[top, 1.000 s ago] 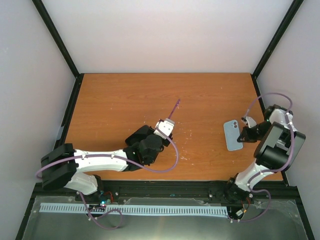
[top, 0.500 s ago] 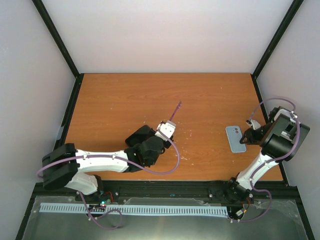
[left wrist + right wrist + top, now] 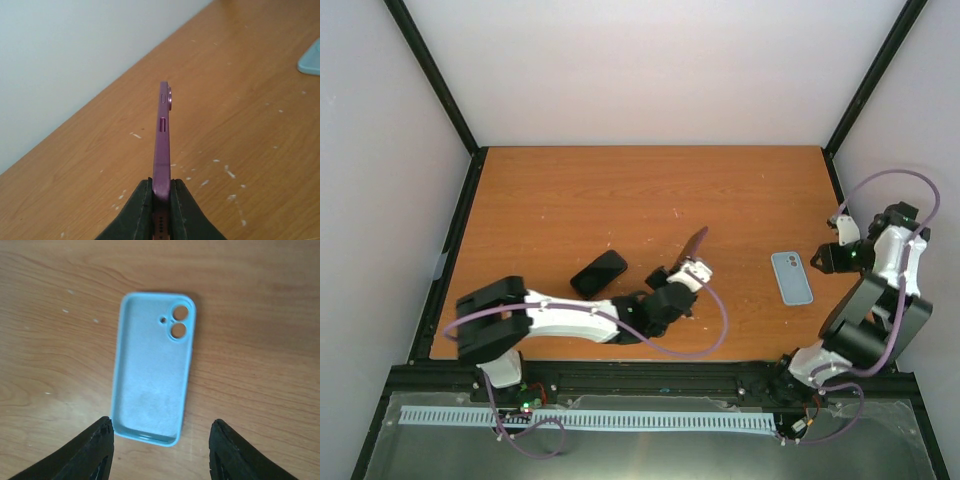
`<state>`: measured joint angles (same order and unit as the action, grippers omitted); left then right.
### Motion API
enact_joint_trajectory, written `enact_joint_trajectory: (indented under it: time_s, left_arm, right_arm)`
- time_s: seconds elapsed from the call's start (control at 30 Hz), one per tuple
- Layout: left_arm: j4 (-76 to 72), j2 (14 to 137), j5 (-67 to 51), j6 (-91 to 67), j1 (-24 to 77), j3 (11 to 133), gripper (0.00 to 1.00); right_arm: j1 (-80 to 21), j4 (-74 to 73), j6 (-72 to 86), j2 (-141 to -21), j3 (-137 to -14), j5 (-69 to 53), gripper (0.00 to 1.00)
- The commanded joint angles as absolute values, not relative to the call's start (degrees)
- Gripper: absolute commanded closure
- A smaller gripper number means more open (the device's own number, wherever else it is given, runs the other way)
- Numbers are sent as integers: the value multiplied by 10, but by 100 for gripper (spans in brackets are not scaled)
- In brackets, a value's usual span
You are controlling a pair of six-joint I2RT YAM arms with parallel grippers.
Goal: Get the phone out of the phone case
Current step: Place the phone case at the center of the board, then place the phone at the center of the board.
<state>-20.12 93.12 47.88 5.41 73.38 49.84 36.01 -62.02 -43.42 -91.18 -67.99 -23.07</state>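
Next, my left gripper should swing right in the top view over the clear tabletop beside the phone case, lower the phone flat and release it, since that spot lies below.
The light blue phone case (image 3: 791, 277) lies flat and empty on the table at the right, inside facing up. In the right wrist view it (image 3: 152, 375) lies just ahead of my right gripper (image 3: 160, 427), whose jaws stand wide open to either side of its near end without touching it. In the top view the right gripper (image 3: 821, 259) is right of the case. My left gripper (image 3: 684, 266) is shut on the bottom end of a purple phone (image 3: 163, 140), held edge-up above the table (image 3: 698, 242).
A flat black phone-shaped object (image 3: 599, 272) lies on the wooden table (image 3: 620, 190) left of the left gripper, beside the left arm. Black frame posts and pale walls enclose the table on three sides.
My left arm swung right with the purple phone, uncovering the black object. My right gripper let go of the blue case, now flat on the table, and drew back to the right.
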Motion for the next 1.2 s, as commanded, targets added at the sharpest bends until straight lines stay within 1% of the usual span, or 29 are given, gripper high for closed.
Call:
enact_joint_trajectory:
  time_s: [0.0, 0.1, 0.2, 0.3, 0.43, 0.53, 0.63, 0.73, 0.77, 0.83, 0.9, 1.07, 1.17]
  left_arm:
    - [-105, 1014, 506, 75, 753, 612, 100]
    - [-87, 1056, 501, 86, 756, 656, 100]
    - [-85, 1087, 481, 99, 761, 693, 100]
    - [-61, 1129, 464, 113, 765, 740, 100]
    - [21, 1204, 446, 108, 768, 823, 100]
    - [72, 1245, 437, 97, 770, 876, 100]
    - [113, 1274, 428, 88, 777, 915, 100]
    - [122, 1297, 426, 91, 788, 940, 99]
    - [127, 1304, 424, 91, 791, 948, 99]
    - [137, 1318, 420, 91, 801, 965, 93]
    - [141, 1333, 423, 95, 812, 982, 90]
    - [157, 1363, 428, 93, 829, 1011, 88]
    - [155, 1371, 431, 88, 834, 1013, 84]
  right_arm:
    - [364, -629, -426, -812, -645, -311, 47]
    - [364, -619, -406, -760, -628, -337, 44]
    - [364, -609, -371, -740, -633, -362, 43]
    - [365, -616, -342, -739, -662, -397, 43]
    - [364, -631, -304, -730, -724, -445, 43]
    - [364, -629, -277, -706, -752, -482, 41]
    - [364, -631, -264, -693, -768, -501, 39]
    - [364, -640, -263, -691, -776, -503, 39]
    - [364, -643, -264, -692, -777, -502, 39]
    - [364, -645, -266, -693, -777, -500, 39]
    - [364, -648, -267, -695, -778, -500, 39]
    - [364, -649, -264, -695, -781, -502, 39]
    - [364, -652, -263, -695, -784, -507, 39]
